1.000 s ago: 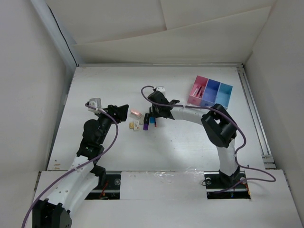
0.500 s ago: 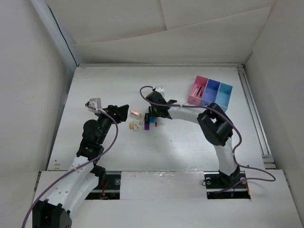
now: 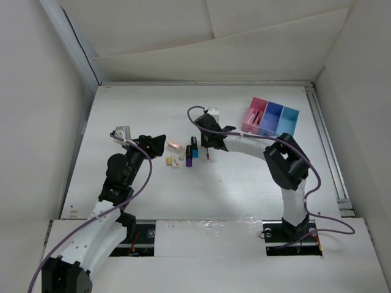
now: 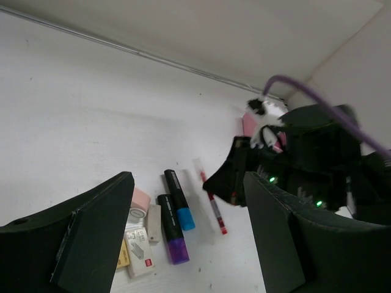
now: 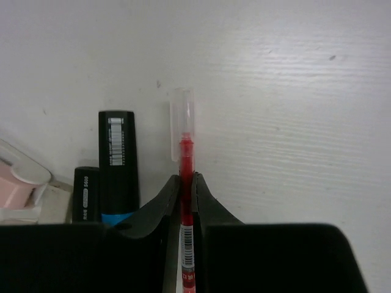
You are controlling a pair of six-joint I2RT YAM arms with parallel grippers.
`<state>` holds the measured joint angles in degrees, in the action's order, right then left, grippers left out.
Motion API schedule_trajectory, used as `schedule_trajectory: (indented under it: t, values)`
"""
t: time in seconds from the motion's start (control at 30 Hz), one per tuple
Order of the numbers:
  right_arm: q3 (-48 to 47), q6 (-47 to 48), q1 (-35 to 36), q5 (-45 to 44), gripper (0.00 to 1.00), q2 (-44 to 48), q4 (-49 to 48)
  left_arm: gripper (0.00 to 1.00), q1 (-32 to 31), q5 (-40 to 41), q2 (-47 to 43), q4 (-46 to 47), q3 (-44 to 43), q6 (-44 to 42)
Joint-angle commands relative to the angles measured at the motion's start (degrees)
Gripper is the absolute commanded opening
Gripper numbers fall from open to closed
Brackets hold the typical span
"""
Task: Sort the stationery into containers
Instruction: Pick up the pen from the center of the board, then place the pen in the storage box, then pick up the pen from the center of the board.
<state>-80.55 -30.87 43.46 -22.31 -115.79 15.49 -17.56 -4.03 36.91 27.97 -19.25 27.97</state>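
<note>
Next, my right gripper lifts toward the right in the top view, then lowers and releases the red pen inside the pink bin (image 3: 255,116). The bin already holds slim sticks.
My right gripper (image 3: 208,145) is shut on a thin red pen (image 5: 185,160) with a clear cap, held low over the table just right of the stationery pile. The pen also shows in the left wrist view (image 4: 214,206). A black marker with a blue cap (image 3: 194,148) and one with a purple cap (image 3: 189,158) lie side by side. A pink roll (image 3: 175,146) and cream eraser blocks (image 3: 173,162) lie to their left. My left gripper (image 3: 157,144) is open and empty, left of the pile. The three-bin tray (image 3: 288,122) stands at the back right.
The pink bin (image 3: 250,122) holds a pink item and a dark stick. White walls close in the table on the left, back and right. A metal rail (image 3: 327,146) runs along the right edge. The right arm's purple cable (image 3: 194,111) loops above its wrist.
My right gripper has shifted a little right and back from the markers with the red pen between its fingers. The left arm has not moved.
</note>
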Motion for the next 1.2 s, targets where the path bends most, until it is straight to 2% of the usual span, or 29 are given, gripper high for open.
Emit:
schedule_trajectory:
  t: [0.0, 0.13, 0.27, 0.5, 0.67, 0.77, 0.93, 1.03, 1.17]
  values:
    - [-0.7, 0.5, -3.5, -3.4, 0.00, 10.6, -1.7, 0.69, -0.1, -0.6, 0.1, 1.7, -2.3, 0.3]
    - [-2.4, 1.3, -11.2, -3.4, 0.00, 13.9, -1.2, 0.69, -0.1, -1.2, 0.1, 1.7, -2.3, 0.3]
    - [-4.3, 1.3, -21.8, -1.0, 0.00, 14.7, -1.2, 0.69, -0.1, -1.2, 0.6, 1.2, -2.8, 0.3]
    - [-7.2, 1.9, -29.3, 0.6, 0.00, 10.9, 0.9, 0.69, -0.1, -1.2, 1.2, 1.2, -2.8, 0.3]
    - [-7.2, 1.9, -31.9, 3.2, 0.01, 9.2, 0.2, 0.69, -0.1, -1.8, 2.7, 1.2, -3.3, 0.3]
    - [-7.9, 1.9, -31.9, 3.2, 0.10, 8.0, 0.9, 0.69, -0.1, -1.8, 2.7, 1.2, -3.3, 0.3]
    - [-8.4, 1.9, -31.9, 1.4, 0.36, 7.4, 0.9, 0.69, -0.1, -1.8, 3.3, 1.2, -3.3, 0.3]
    - [-8.4, 1.9, -31.9, 1.4, 0.43, 8.5, 0.9, 0.69, -0.1, -1.8, 3.3, 1.2, -3.3, 0.3]
    - [-7.8, 1.9, -31.1, 1.4, 0.46, 11.3, 0.9, 0.69, -0.1, -1.8, 3.3, 1.2, -3.9, 0.3]
